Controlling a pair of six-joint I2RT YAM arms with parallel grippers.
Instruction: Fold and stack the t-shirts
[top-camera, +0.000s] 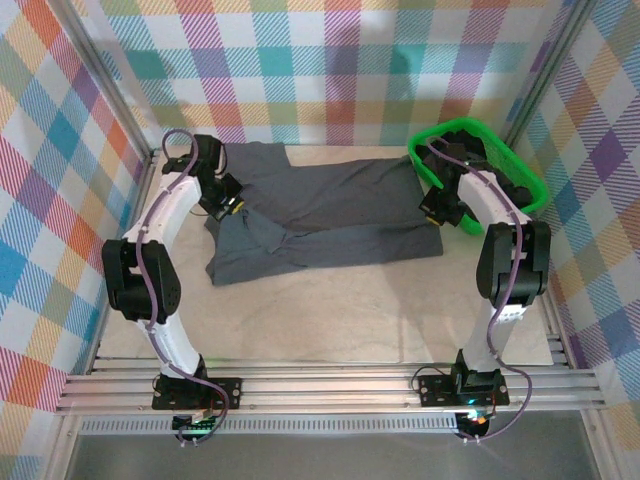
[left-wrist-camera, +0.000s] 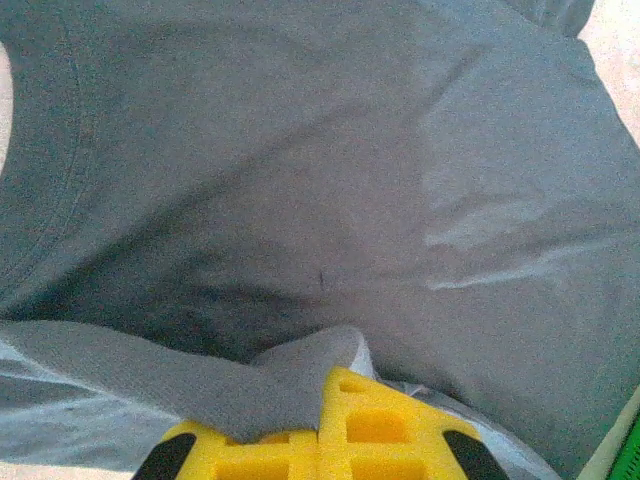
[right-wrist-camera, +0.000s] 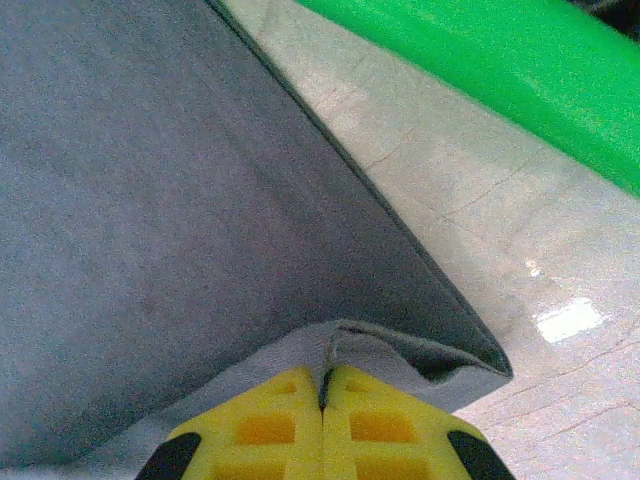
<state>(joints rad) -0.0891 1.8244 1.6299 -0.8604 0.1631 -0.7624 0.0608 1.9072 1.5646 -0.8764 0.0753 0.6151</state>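
The near part of the cloth already lies doubled over the shirt's body, so my right gripper will next stay low over the shirt's held hem (top-camera: 427, 224) (right-wrist-camera: 338, 335) and open there to let go of the shirt's corner.
A slate blue-grey t-shirt (top-camera: 330, 215) lies spread across the middle of the table, partly doubled over along its near side. At its left end, my left gripper (top-camera: 228, 203) is shut on a raised fold of the cloth; the left wrist view has the yellow fingertips (left-wrist-camera: 345, 395) pinching that grey fold with the shirt (left-wrist-camera: 300, 150) stretched out beyond. My right gripper (top-camera: 437, 212) is shut on the shirt's right corner. In the right wrist view, that gripper (right-wrist-camera: 322, 378) clamps the hem, and the cloth (right-wrist-camera: 150, 200) lies flat on the table to the left.
A bright green plastic basket (top-camera: 530, 185) stands at the back right, close behind the right arm, with dark cloth (top-camera: 505, 165) inside it. Its rim (right-wrist-camera: 480, 70) runs near the held corner. Pale tabletop (top-camera: 330, 320) lies between the shirt and the arm bases.
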